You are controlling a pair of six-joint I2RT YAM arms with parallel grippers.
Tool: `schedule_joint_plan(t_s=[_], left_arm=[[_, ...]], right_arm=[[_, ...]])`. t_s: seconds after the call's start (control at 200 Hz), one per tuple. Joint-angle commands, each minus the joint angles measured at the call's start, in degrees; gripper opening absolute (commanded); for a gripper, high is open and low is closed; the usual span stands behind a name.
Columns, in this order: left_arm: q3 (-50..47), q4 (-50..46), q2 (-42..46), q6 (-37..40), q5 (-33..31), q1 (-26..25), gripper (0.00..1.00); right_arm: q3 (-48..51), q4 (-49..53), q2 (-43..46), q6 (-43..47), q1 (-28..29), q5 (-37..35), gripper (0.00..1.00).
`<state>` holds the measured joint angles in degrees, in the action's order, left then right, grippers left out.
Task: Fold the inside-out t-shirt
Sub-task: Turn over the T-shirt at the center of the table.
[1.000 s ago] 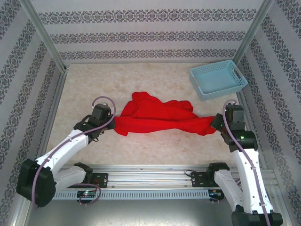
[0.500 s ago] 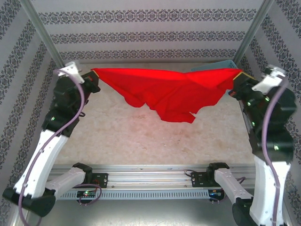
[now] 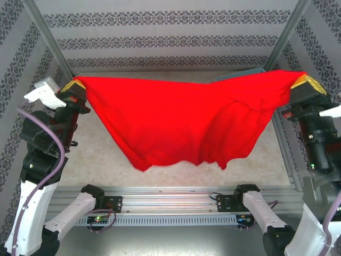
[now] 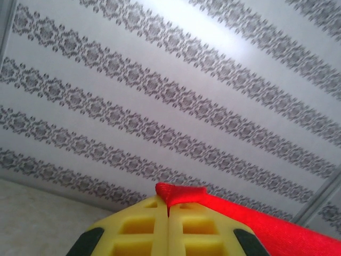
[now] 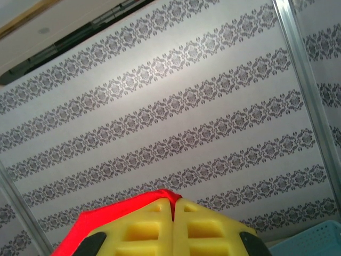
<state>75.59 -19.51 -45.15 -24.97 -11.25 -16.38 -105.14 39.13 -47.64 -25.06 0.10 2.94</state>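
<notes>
The shirt already hangs spread wide between both arms. My left gripper needs to go down toward the beige tabletop and let go of the shirt's pinched corner there.
The bright red t-shirt (image 3: 181, 120) hangs spread wide in the air between both arms, its lower edge dangling just above the table. My left gripper (image 3: 74, 85) is shut on the shirt's left corner, high at the left side. In the left wrist view its yellow fingers (image 4: 138, 229) pinch a red fold of the t-shirt (image 4: 181, 193). My right gripper (image 3: 299, 81) is shut on the right corner, high at the right. The right wrist view shows red t-shirt cloth (image 5: 117, 208) squeezed between its yellow fingers (image 5: 208, 229).
The light blue basket (image 3: 250, 73) stands at the back right, mostly hidden behind the shirt; its corner (image 5: 314, 240) shows in the right wrist view. Patterned walls and aluminium posts (image 3: 45, 37) enclose the beige table (image 3: 106, 160).
Both arms have lifted the shirt from a bunched heap on the table, raised it and pulled apart, so it now hangs spread wide and nearer the camera.
</notes>
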Motion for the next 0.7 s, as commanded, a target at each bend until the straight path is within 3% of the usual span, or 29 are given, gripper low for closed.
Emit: schedule_joint_plan(t_s=[0.0,0.12,0.22,0.52,0.694], left_arm=[[2.20,-5.00,-6.13,2.70,-3.48,0.57,0.00],[3.61,-8.38,-11.50,2.16,-3.56,0.57,0.00],[0.33,-5.84,-10.38,0.86,-3.44,0.57,0.00],[-15.88,7.75,11.34,-0.82,-3.36,0.58,0.00],[-16.45,9.23,17.26,-0.25,-1.80,0.58,0.00]], right_arm=[[2.51,-2.49,-3.52,0.71,-0.36,0.04,0.00],[6.38,-3.51,-5.60,0.48,-0.36,1.12,0.00],[9.28,-4.32,-6.26,0.45,-0.36,2.69,0.00],[12.07,-7.13,4.77,1.33,-0.41,4.96,0.00],[10.02,-8.37,8.08,0.90,-0.37,5.26,0.00]])
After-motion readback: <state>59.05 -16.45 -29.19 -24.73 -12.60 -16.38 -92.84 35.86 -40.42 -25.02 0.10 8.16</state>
